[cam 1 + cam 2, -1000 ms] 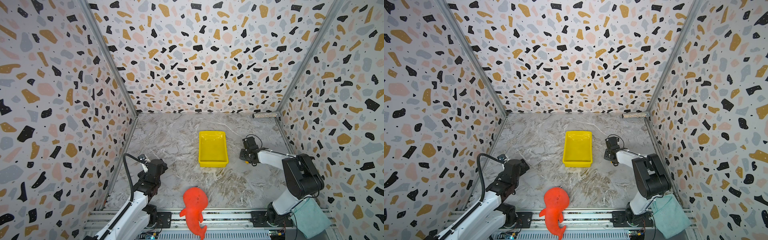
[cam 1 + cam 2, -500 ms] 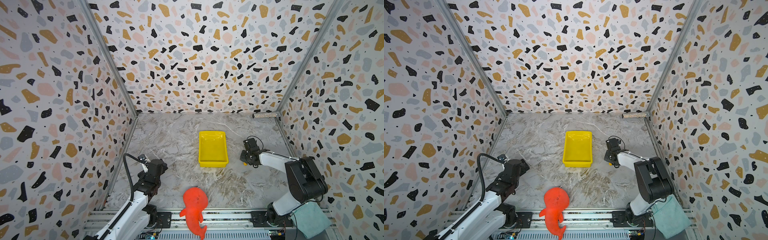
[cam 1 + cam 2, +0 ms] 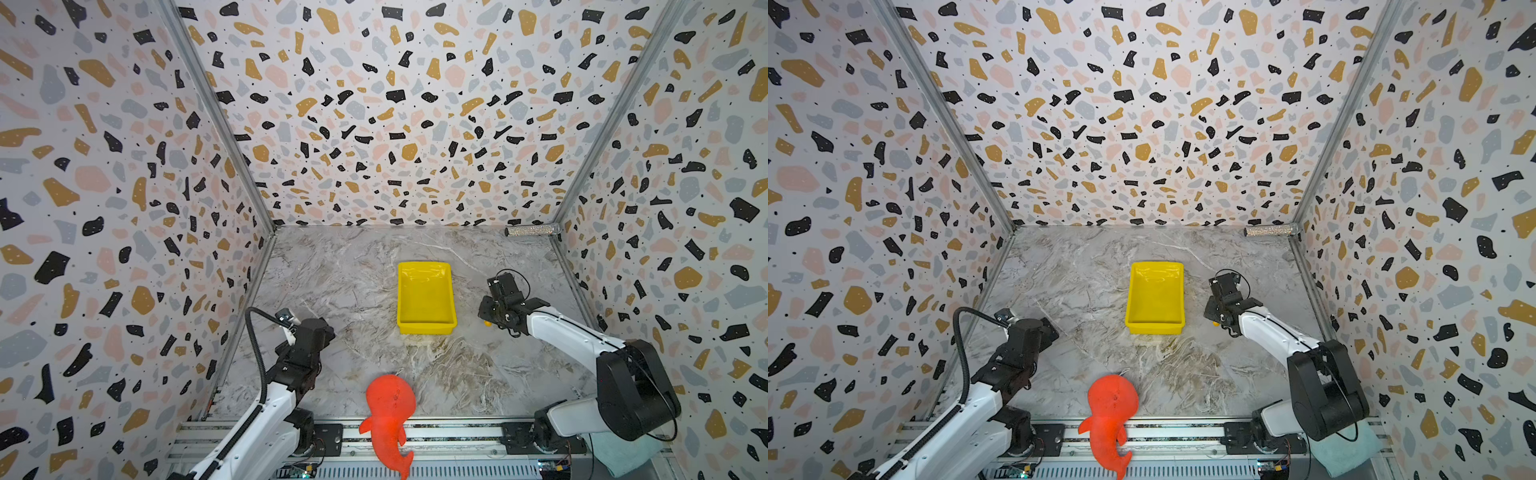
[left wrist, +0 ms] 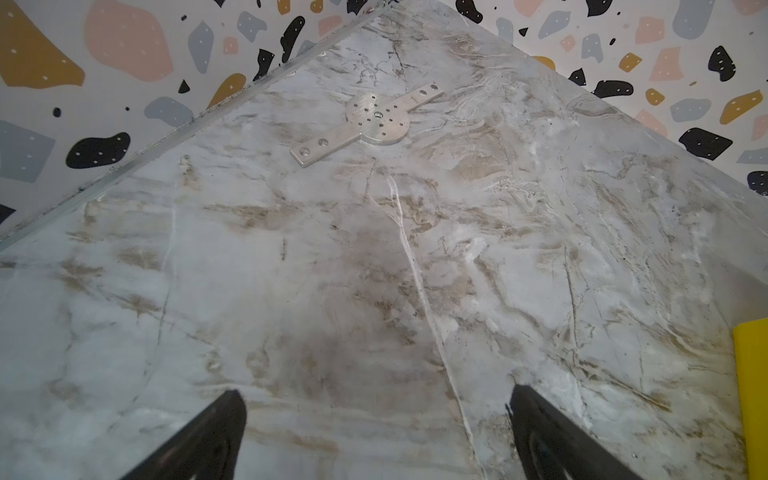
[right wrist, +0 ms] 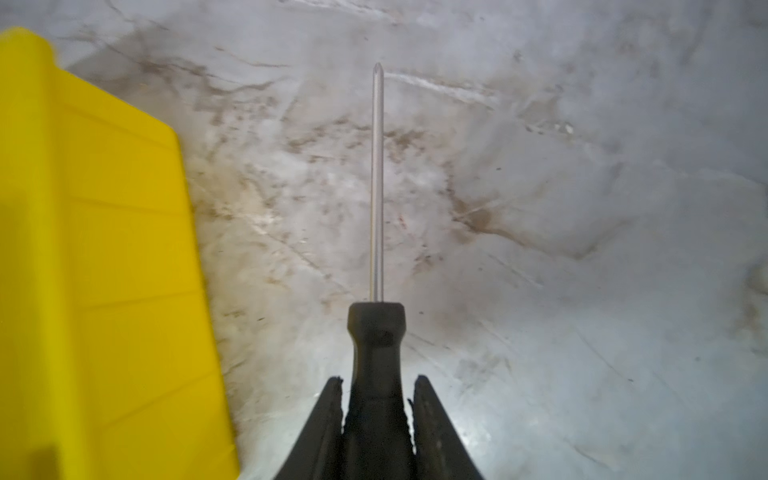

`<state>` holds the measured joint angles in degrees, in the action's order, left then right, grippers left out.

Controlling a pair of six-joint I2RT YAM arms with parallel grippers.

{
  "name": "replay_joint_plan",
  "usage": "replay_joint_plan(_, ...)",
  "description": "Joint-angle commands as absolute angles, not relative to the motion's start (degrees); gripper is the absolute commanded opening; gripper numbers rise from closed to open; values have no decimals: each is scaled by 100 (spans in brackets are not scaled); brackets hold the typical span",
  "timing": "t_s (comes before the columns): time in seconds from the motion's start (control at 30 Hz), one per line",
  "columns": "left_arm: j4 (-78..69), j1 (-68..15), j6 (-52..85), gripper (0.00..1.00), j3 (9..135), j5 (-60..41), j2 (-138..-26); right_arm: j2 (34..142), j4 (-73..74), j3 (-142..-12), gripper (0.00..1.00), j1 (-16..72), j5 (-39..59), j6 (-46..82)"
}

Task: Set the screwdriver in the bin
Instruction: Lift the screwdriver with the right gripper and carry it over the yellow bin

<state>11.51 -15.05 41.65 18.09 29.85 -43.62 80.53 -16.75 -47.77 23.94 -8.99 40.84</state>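
Observation:
The bin's empty bottom lies behind its yellow side. My right gripper needs to lift over that side next, toward my left gripper, lower inside and release the screwdriver's handle.
The screwdriver point(image 5: 376, 353) has a black handle and a thin metal shaft point(image 5: 377, 187) pointing away over the marble floor. My right gripper point(image 5: 377, 380) is shut on the handle, one finger on each side. Whether the shaft's tip touches the floor I cannot tell. In both top views only its orange butt cap point(image 3: 486, 323) point(image 3: 1215, 323) peeks out under the right gripper point(image 3: 494, 309) point(image 3: 1219, 309), just right of the yellow bin point(image 3: 424, 291) point(image 3: 1155, 297) point(image 5: 95, 249). The bin is empty. My left gripper point(image 4: 376, 399) point(image 3: 309, 332) hangs open over bare floor at the front left.
An orange plush fish point(image 3: 390, 411) lies at the front edge. A flat metal plate point(image 4: 368, 120) lies near the left wall. A glittery cylinder point(image 3: 532, 229) rests in the back right corner. Patterned walls close in three sides.
The right arm's elbow has swung down toward the front right while its gripper stayed beside the bin. The left arm has not moved.

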Motion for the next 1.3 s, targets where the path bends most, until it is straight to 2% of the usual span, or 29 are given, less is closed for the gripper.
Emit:
replay_joint_plan(0.0,1090,-1477,4206,100,1774,3037,-4317,7912,-1850,-5284,21,2745,-807,4338)
replay_joint_plan(0.47,1053,-1476,4162,100,1780,2981,-4316,9344,-1284,-6654,21,4088,-308,5463)
replay_joint_plan(0.97,984,-1476,4034,100,1797,2956,-4272,10900,-943,-7526,22,4320,-303,5747)
replay_joint_plan(1.27,984,-1475,4034,100,1779,2966,-4240,11114,-807,-7625,27,4386,-308,5812)
